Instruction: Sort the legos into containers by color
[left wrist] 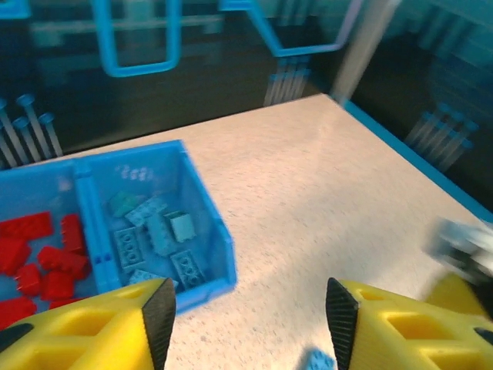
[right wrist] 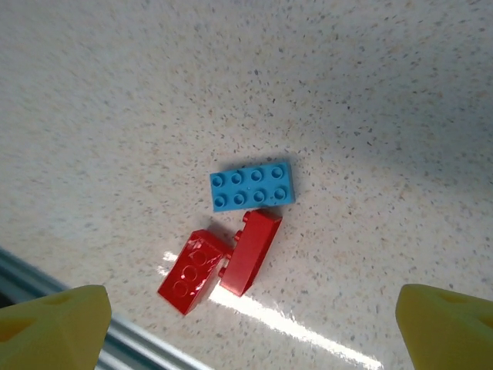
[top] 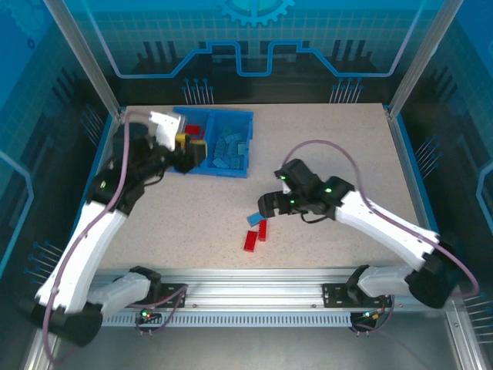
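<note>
The light blue brick is below my right gripper's wide-open fingers, so the gripper should go down with its fingers around the brick's short ends.
The blue tray (top: pixel 231 114) stands at the back left. Its left compartment holds red legos (left wrist: pixel 42 258); the right one holds light blue legos (left wrist: pixel 158 235). My left gripper (top: pixel 191 151) hovers at the tray's front left, open, and nothing lies between its fingers (left wrist: pixel 160 312). On the table's middle lie a light blue brick (right wrist: pixel 252 186) and two red bricks (right wrist: pixel 192 270) (right wrist: pixel 250 250), touching one another. Just above them my right gripper (top: pixel 266 205) stands wide open and holds nothing. The same three bricks (top: pixel 256 230) show in the top view.
A metal rail (top: pixel 254 297) runs along the near edge, close to the red bricks. Frame posts (top: pixel 88 62) and blue walls enclose the table. Bare tabletop (top: pixel 339 146) lies to the right of the tray.
</note>
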